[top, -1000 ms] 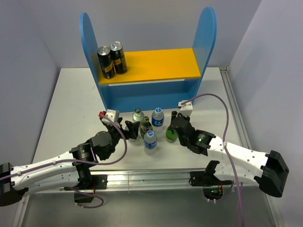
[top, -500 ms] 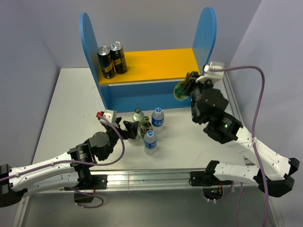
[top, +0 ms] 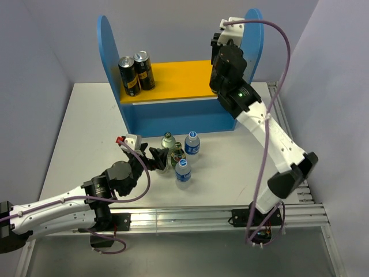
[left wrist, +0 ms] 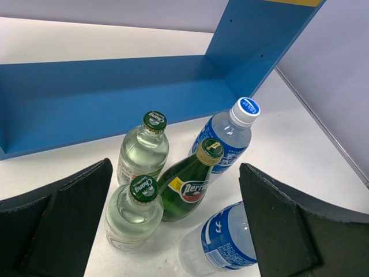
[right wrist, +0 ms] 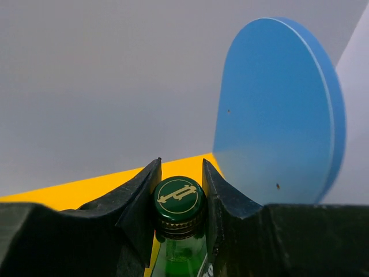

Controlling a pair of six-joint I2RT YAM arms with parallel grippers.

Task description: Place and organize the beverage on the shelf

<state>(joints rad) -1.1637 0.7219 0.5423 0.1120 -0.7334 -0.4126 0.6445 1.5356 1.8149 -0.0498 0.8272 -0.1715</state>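
The right gripper carries the bottle outward along the round blue side panel next, to where the orange board lies bare (right wrist: 196, 168), then opens there.
My right gripper (right wrist: 180, 173) is shut on the neck of a dark green glass bottle (right wrist: 179, 203) and holds it above the right end of the shelf's orange board (right wrist: 86, 190), by the round blue side panel (right wrist: 277, 115). In the top view the right wrist (top: 228, 60) hides that bottle. My left gripper (left wrist: 176, 173) is open and empty, its fingers either side of the bottle cluster on the table: two squat clear bottles (left wrist: 144, 153) (left wrist: 132, 210), a green bottle (left wrist: 190, 187) and two water bottles (left wrist: 228, 135) (left wrist: 222, 242). The left gripper also shows in the top view (top: 157, 158).
Two black cans (top: 136, 72) stand at the left end of the shelf's (top: 106, 40) orange board (top: 184, 78). The bottle cluster (top: 180, 154) stands in front of the shelf. A metal rail (top: 184, 216) runs along the table's near edge. Walls close in left, back and right.
My right arm has lifted the green bottle from the table beside the cluster up and back over the right end of the upper board. The left arm has barely moved.
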